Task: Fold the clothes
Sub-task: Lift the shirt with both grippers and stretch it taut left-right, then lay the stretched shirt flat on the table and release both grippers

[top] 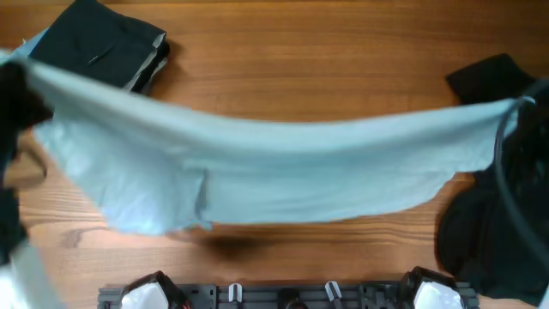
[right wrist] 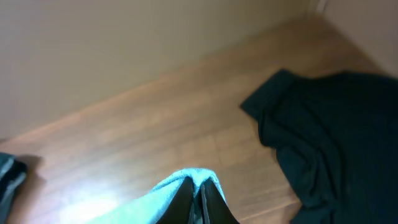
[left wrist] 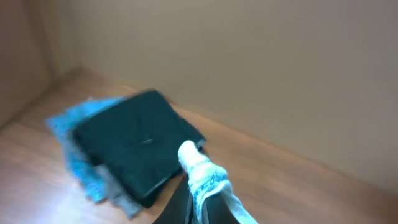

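Observation:
My right gripper moves outward and down next to the bare tabletop [top: 429,74] beside the black garment and releases the cloth, as the T-shirt [top: 283,167] hangs stretched in the air.
A large pale blue-grey T-shirt [top: 283,167] hangs stretched in the air across the table, held at both ends. My left gripper [left wrist: 198,186] is shut on its left end at the far left of the overhead view [top: 19,73]; the cloth [left wrist: 205,177] bunches over the fingertips. My right gripper [right wrist: 198,194] is shut on its right end [right wrist: 186,183], at the far right of the overhead view [top: 525,107]. The shirt sags in the middle and a sleeve droops at lower left.
A folded stack with a dark garment on top [top: 107,47] lies at the back left, also in the left wrist view [left wrist: 134,146]. A crumpled black garment [top: 489,232] lies at the right, also in the right wrist view [right wrist: 336,130]. The arm bases [top: 283,296] sit along the front edge.

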You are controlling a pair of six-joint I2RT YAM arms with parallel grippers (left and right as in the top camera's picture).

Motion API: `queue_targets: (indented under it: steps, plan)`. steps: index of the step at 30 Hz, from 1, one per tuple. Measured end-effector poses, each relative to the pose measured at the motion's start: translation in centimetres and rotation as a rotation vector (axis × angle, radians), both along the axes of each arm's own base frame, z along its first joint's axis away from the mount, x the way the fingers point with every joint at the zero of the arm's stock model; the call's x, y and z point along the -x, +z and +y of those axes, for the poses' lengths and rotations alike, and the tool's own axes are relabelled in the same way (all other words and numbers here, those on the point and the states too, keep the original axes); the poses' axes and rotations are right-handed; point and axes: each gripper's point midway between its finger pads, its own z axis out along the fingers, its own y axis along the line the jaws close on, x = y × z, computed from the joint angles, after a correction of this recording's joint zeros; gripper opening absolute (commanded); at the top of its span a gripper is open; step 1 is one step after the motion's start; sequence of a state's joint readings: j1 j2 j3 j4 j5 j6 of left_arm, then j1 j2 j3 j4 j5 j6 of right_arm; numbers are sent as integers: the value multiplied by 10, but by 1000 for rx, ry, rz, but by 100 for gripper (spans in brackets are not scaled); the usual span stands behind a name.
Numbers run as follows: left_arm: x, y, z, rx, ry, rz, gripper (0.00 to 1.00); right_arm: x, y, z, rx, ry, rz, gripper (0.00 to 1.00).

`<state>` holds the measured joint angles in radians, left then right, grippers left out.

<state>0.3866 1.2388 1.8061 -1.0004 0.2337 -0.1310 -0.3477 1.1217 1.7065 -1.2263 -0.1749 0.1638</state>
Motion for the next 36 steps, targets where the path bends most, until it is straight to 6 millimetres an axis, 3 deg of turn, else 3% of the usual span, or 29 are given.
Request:
queue_targets:
  steps: [1, 3, 8, 9, 10, 11, 13, 14, 15, 16, 19, 22, 25, 27, 28, 30, 33, 36]
  plan:
    - [-19, -11, 0, 6, -22, 26, 4, -13, -13, -5, -18, 0, 48, 4]
    - [-77, -55, -9, 29, -101, 122, 4, -45, -48, -15, -62, 4, 158, 4]
    - [-174, -161, -31, 63, -207, 276, 8, -128, -142, -35, -176, 38, 338, 5]
    - [-192, -178, -36, 59, -226, 277, 10, -144, -160, -38, -195, 47, 351, 10]
    - [-208, -194, -41, 55, -241, 276, 16, -168, -189, -42, -223, 60, 363, 24]
    - [-224, -219, -48, 58, -259, 297, 29, -178, -198, -43, -230, 68, 359, 35]
    - [-247, -239, -57, 38, -283, 267, 59, -202, -222, -45, -242, 88, 345, 58]
    - [-260, -253, -63, 35, -298, 258, 83, -213, -233, -46, -244, 97, 334, 62]
    - [-265, -265, -67, 31, -307, 268, 91, -217, -243, -45, -252, 104, 343, 65]
    - [-270, -282, -73, 37, -317, 286, 94, -223, -256, -42, -253, 127, 353, 66]
    - [-272, -314, -83, 45, -332, 338, 100, -227, -276, -39, -257, 145, 381, 68]
    - [-270, -315, -81, 46, -327, 347, 100, -221, -276, -44, -262, 140, 395, 68]
    - [-250, -311, -69, 65, -301, 415, 93, -193, -277, -50, -317, 116, 475, 68]
    - [-222, -308, -62, 93, -280, 509, 84, -168, -276, -49, -354, 107, 551, 67]
    - [-207, -306, -60, 97, -274, 557, 73, -159, -273, -48, -362, 110, 572, 66]
    - [-176, -299, -60, 118, -267, 647, 63, -141, -263, -40, -368, 131, 615, 66]
    - [-126, -294, -65, 143, -278, 806, 59, -123, -238, -30, -347, 170, 615, 66]
    - [-85, -298, -70, 179, -284, 958, 59, -101, -187, -21, -293, 191, 538, 71]
